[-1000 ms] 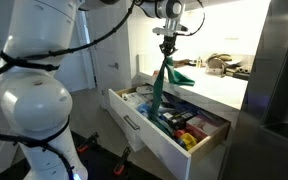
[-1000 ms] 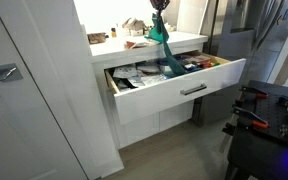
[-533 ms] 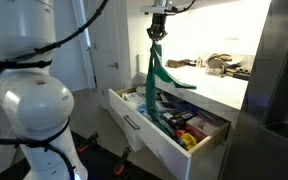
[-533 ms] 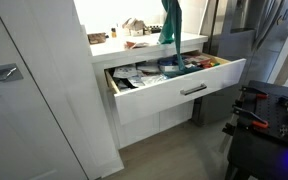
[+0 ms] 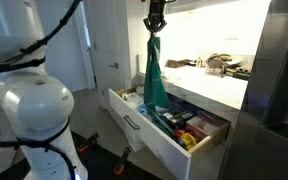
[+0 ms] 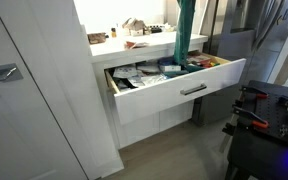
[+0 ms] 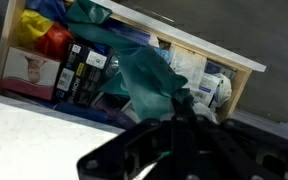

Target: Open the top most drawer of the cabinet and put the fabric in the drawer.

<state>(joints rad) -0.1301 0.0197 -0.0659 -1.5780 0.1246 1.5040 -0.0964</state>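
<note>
The open top drawer lies below the robot's gripper, under the fabric's hanging end, so the gripper should next lower toward the drawer and release the fabric's top.
My gripper (image 5: 154, 24) is shut on the top of a teal-green fabric (image 5: 155, 75), which hangs straight down over the open top drawer (image 5: 136, 128) of the white cabinet. In an exterior view the fabric (image 6: 184, 30) dangles above the drawer (image 6: 174, 92), its lower end near the drawer's contents. In the wrist view the fabric (image 7: 144, 75) hangs below the dark jaws (image 7: 180, 112), with the full drawer behind it. The drawer holds several boxes and packets.
A white countertop (image 5: 216, 88) with small objects lies behind the drawer. A steel refrigerator (image 5: 282, 80) stands beside it. A tall white cabinet door (image 6: 34, 90) is at one side. A black stand with tools (image 6: 264, 120) sits in front.
The gripper has risen and lifted the fabric; it hung into the drawer with part of it on the countertop a second ago and now hangs long and straight above the drawer.
</note>
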